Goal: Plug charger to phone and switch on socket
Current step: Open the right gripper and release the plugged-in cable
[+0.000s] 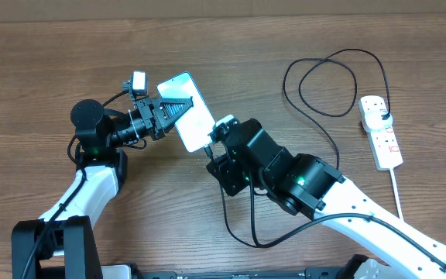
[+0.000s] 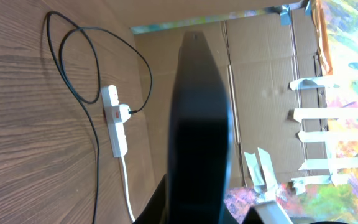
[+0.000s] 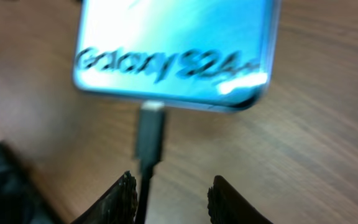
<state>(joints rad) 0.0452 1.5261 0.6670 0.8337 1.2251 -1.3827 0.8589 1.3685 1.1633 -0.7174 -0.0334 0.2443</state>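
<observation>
The plug already sits at the phone's bottom edge. Next, my left gripper lowers the tilted phone and levels it onto the bare tabletop below to release it.
My left gripper [image 1: 169,111] is shut on the phone [image 1: 190,116] and holds it tilted above the table. In the left wrist view the phone [image 2: 201,124] shows edge-on as a dark slab. In the right wrist view its light blue screen [image 3: 173,50] reads "Galaxy S24+". The charger's black plug tip [image 3: 149,134] sits against the phone's bottom edge, seemingly inserted. My right gripper [image 3: 173,196] is open just below it, with the cable running past its left finger. The charger cable [image 1: 324,77] loops across to the white socket [image 1: 382,132], which also shows in the left wrist view [image 2: 115,118].
The socket's white lead [image 1: 397,190] runs toward the table's front right edge. Cardboard panels with tape [image 2: 272,93] stand beyond the table. My right arm's thick black cable [image 1: 238,225] hangs near the front.
</observation>
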